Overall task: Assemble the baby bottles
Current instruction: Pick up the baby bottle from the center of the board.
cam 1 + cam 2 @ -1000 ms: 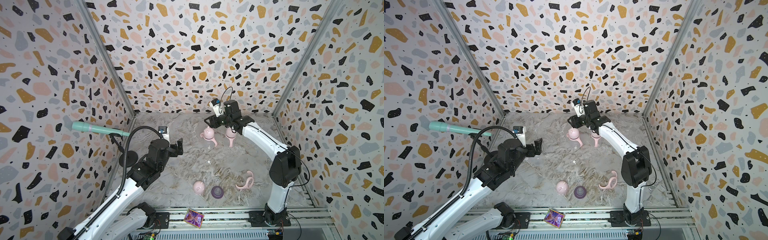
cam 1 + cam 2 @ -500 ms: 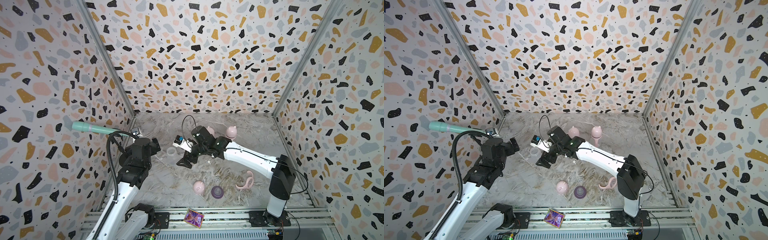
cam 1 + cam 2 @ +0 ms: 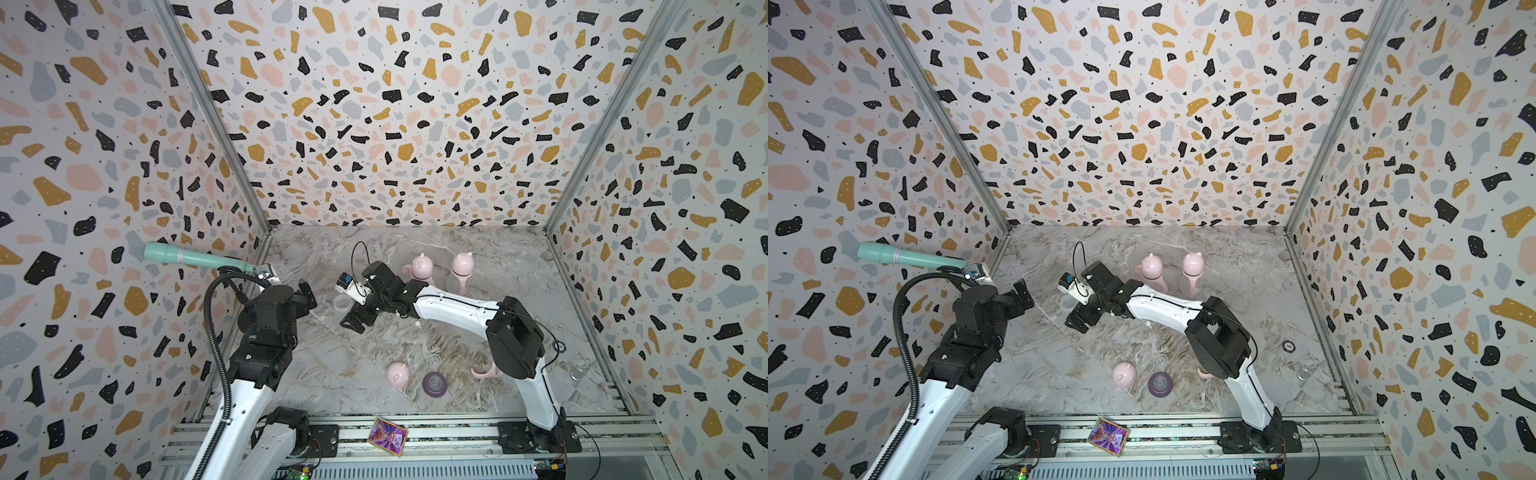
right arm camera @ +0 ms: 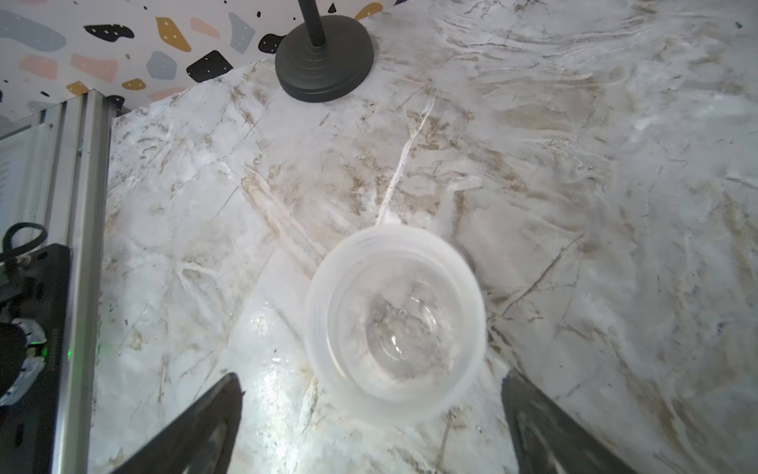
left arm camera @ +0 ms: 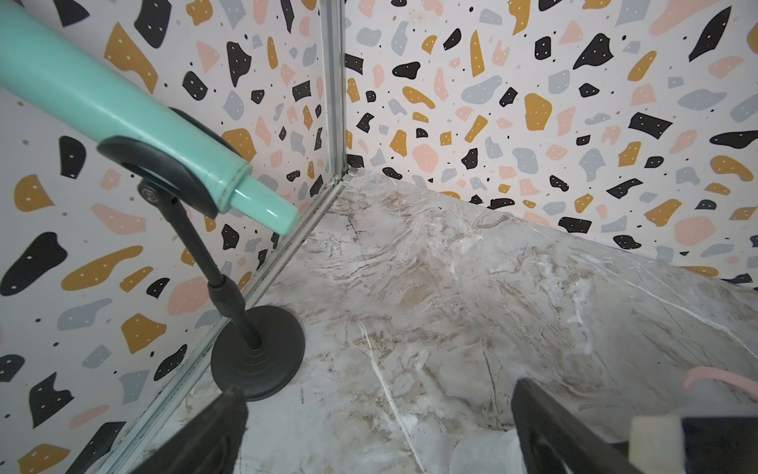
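The clear bottle stands just beyond the open fingers of my right gripper. I should move that gripper toward the microphone stand, around the clear bottle's upper part (image 3: 343, 302) (image 4: 396, 324), and close it.
Two assembled baby bottles (image 3: 419, 270) (image 3: 462, 266) with pink eared caps stand at the back of the marble table; both top views show them (image 3: 1151, 270) (image 3: 1192, 266). An uncapped clear bottle (image 3: 341, 302) (image 4: 396, 320) stands upright at left-middle. My right gripper (image 3: 352, 322) (image 4: 369, 410) hangs open just short of it, holding nothing. My left gripper (image 3: 306, 294) (image 5: 377, 431) is open and empty, to the left of that bottle (image 5: 484, 451). Near the front lie a pink dome cap (image 3: 397, 375), a purple teat ring (image 3: 434, 383) and a pink handled collar (image 3: 484, 372), partly hidden by my right arm.
A teal tube (image 3: 195, 257) on a black stand (image 5: 258, 357) stands on the table by the left wall, beside my left arm. A colourful card (image 3: 387, 436) lies on the front rail. Small clear pieces (image 3: 432, 361) (image 3: 577, 374) and a dark disc (image 3: 1287, 345) rest on the right half. Terrazzo walls enclose three sides.
My right gripper has let go of the bottle at the back, opened wide and swung left and forward to the clear bottle. My left arm has drawn back toward the left wall.
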`<state>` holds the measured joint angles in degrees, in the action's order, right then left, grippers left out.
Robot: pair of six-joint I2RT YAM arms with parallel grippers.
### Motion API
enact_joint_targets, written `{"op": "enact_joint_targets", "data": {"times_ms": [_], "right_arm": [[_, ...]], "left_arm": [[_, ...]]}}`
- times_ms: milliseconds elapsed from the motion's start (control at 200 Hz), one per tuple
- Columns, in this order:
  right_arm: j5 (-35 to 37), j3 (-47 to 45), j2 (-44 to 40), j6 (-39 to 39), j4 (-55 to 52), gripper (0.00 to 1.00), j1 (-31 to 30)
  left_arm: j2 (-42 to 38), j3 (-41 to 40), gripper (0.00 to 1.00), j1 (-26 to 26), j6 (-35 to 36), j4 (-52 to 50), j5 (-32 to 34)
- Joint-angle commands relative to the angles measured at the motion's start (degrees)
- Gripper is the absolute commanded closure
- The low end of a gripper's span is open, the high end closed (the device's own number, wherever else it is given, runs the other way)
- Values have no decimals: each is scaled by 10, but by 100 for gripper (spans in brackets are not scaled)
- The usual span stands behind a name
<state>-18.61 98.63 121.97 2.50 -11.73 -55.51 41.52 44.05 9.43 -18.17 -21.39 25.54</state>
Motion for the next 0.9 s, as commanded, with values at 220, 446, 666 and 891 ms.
{"op": "enact_joint_targets", "data": {"times_ms": [220,446,666,891], "right_arm": [[-27,99,58,-32,25,4,0],[-33,121,79,-41,8,12,0],[-15,127,78,-43,-11,36,0],[-24,113,16,-59,-41,65,7]], "left_arm": [[-46,-20,0,-3,13,21,-39],[-57,-13,1,-3,25,10,-43],[-65,-13,1,-3,44,21,-74],[-72,-28,1,-3,86,73,-143]]}}
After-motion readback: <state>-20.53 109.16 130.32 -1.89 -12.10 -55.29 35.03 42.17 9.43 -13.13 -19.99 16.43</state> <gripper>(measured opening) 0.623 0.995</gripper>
